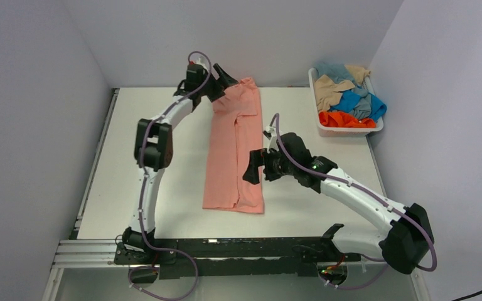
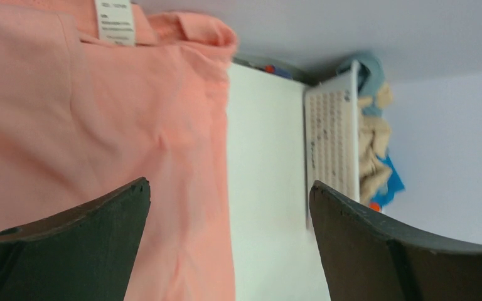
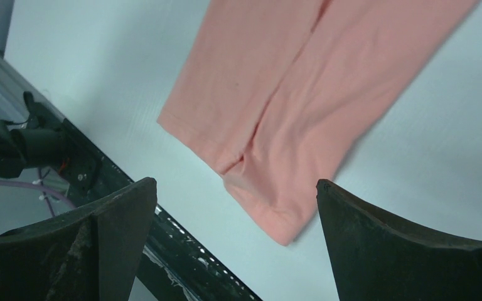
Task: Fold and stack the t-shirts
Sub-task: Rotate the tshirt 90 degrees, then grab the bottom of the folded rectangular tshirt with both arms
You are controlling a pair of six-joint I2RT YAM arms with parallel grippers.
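Note:
The hem corner away from the basket lies below my left gripper, toward my base, so I will move that gripper back and down to close on it.
A salmon pink t-shirt [image 1: 235, 147] lies folded into a long narrow strip down the middle of the table, collar at the far end. My left gripper [image 1: 223, 78] is open and empty, just above the collar end; its view shows the pink cloth [image 2: 100, 125] with a white label. My right gripper [image 1: 252, 168] is open and empty, over the strip's right edge near the hem; its view shows the hem corner [image 3: 270, 157]. Orange, bright blue, tan and grey-blue shirts [image 1: 345, 100] lie heaped in a basket at the far right.
The white plastic basket [image 1: 351, 130] stands at the table's far right corner, also in the left wrist view [image 2: 332, 144]. A black rail [image 1: 226, 248] runs along the near edge. Walls close in at the back and both sides.

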